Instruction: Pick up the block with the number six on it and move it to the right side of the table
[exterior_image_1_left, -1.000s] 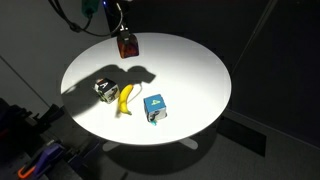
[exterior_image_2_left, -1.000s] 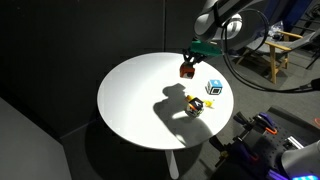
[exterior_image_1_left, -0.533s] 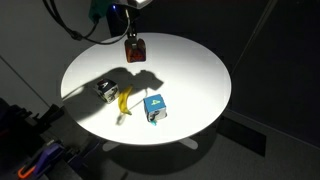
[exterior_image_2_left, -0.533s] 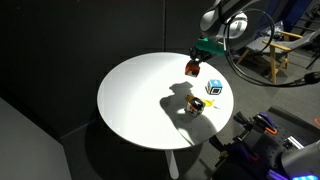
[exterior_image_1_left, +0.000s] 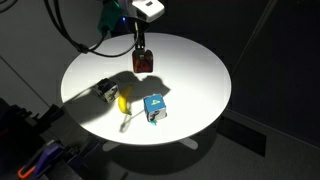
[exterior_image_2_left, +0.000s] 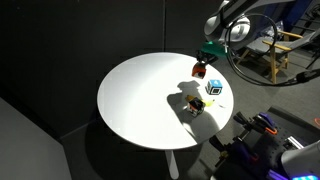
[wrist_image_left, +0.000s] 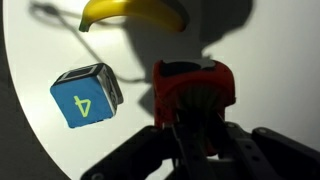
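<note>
The block is still hanging above the table, so my gripper will next lower it toward the empty tabletop (exterior_image_1_left: 151, 88) beside the blue cube to let go of it there.
My gripper (exterior_image_1_left: 141, 52) is shut on the block with the number six (exterior_image_1_left: 144, 61), a small red cube, and holds it above the round white table (exterior_image_1_left: 190, 70). The held block also shows in the other exterior view (exterior_image_2_left: 199, 69), with the gripper (exterior_image_2_left: 201, 62) above it. In the wrist view the red block (wrist_image_left: 193, 92) sits between the dark fingers (wrist_image_left: 196, 128); its numeral is not visible.
A blue cube marked 4 (exterior_image_1_left: 154, 107) (exterior_image_2_left: 214, 87) (wrist_image_left: 85, 97), a yellow banana (exterior_image_1_left: 125, 100) (wrist_image_left: 135, 12) and a black-and-white cube (exterior_image_1_left: 105, 90) lie on the table. A chair (exterior_image_2_left: 275, 45) stands behind the arm.
The gripper with the red block has moved steadily across the table, toward the middle in one exterior view and toward the blue cube's side in the other.
</note>
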